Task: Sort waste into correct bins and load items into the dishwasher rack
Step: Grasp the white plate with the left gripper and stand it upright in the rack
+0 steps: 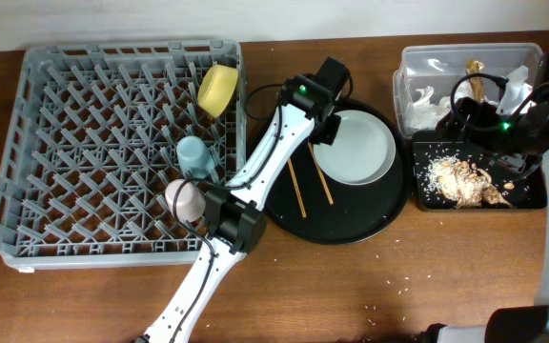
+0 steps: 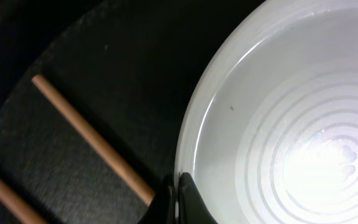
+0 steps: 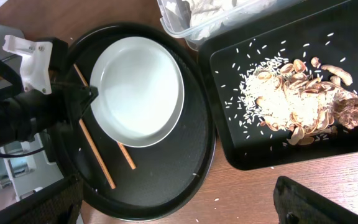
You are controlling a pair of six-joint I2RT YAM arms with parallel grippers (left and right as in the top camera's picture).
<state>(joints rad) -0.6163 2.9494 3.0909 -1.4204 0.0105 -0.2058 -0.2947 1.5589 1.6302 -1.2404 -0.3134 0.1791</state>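
My left gripper raises the plate (image 1: 355, 148) next, over the dishwasher rack's empty pegs beside the yellow bowl. It tilts it there, left in the overhead view, lowers and releases.
The pale grey plate (image 1: 355, 148) lies on the round black tray (image 1: 351, 224) beside two chopsticks (image 1: 296, 186). My left gripper (image 1: 318, 133) is shut on the plate's left rim (image 2: 188, 143), its jaws (image 2: 178, 190) pinching the edge, with a chopstick (image 2: 92, 137) beside them. My right gripper (image 3: 179, 202) is open and empty, hovering (image 1: 492, 119) over the clear tub (image 1: 408, 67) and the shallow black tray (image 1: 532, 198). The tub holds napkins (image 1: 425, 100) and a brown stick (image 1: 482, 84). Food scraps and rice (image 1: 460, 179) lie in the black tray (image 3: 229, 149). The yellow bowl (image 1: 217, 89), blue cup (image 1: 193, 152) and pink cup (image 1: 184, 198) are in the rack (image 1: 36, 143).
Loose rice grains (image 1: 389, 291) are scattered on the wooden table in front of the round tray. My left arm reaches from the front edge across the rack's right side. The rack fills the left of the table.
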